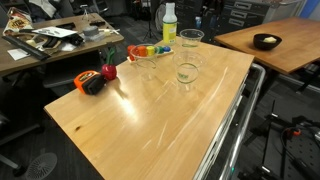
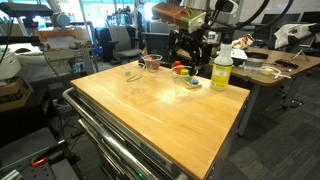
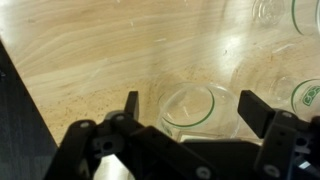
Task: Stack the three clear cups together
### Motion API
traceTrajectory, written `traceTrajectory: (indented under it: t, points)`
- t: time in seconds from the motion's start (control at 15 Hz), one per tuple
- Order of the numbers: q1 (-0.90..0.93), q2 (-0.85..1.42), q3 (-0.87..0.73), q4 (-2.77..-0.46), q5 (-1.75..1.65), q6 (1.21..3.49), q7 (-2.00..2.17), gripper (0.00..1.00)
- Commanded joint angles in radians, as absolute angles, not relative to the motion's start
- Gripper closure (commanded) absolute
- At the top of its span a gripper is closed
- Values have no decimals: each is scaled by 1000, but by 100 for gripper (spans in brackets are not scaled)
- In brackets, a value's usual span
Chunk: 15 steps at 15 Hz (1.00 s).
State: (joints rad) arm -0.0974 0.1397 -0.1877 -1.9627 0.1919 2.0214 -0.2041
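Note:
My gripper is above the far cup's side (image 1: 202,37) (image 3: 163,108), which stands to its left in the wrist view. It will move left in that view and come down onto that side of the cup.
Three clear cups stand on the wooden table (image 1: 150,125): one at the far side (image 1: 191,40), one just in front of it (image 1: 187,72), and one to the left (image 1: 143,68). In the wrist view a clear cup (image 3: 188,112) sits upright directly below and between the fingers of my gripper (image 3: 190,100), which is open and not touching it. Parts of two more cups show at the right edge (image 3: 308,95) and the top right (image 3: 305,14). In an exterior view the gripper (image 2: 190,55) hangs over a cup (image 2: 192,82) beside the bottle.
A yellow-green bottle (image 1: 169,22) with a white cap stands at the table's far edge, also seen in the other exterior view (image 2: 221,70). A board of coloured items (image 1: 148,50), a red object (image 1: 108,72) and an orange-black object (image 1: 90,83) lie at the left.

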Motion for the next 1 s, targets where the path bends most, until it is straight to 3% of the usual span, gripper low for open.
traceTrajectory:
  t: [0.0, 0.13, 0.2, 0.33, 0.8, 0.93]
  points:
    - [-114, 209, -160, -1898, 135, 2077, -161, 0]
    - [-112, 236, -159, -1893, 94, 2114, -131, 0]
    - [-113, 248, -159, -1891, 78, 2122, -121, 25]
    - [-118, 262, -157, -1893, 68, 2131, -112, 34]
    - [-150, 240, -143, -1920, 133, 2155, -133, 89]
    - [-163, 232, -139, -1924, 179, 2163, -141, 97]
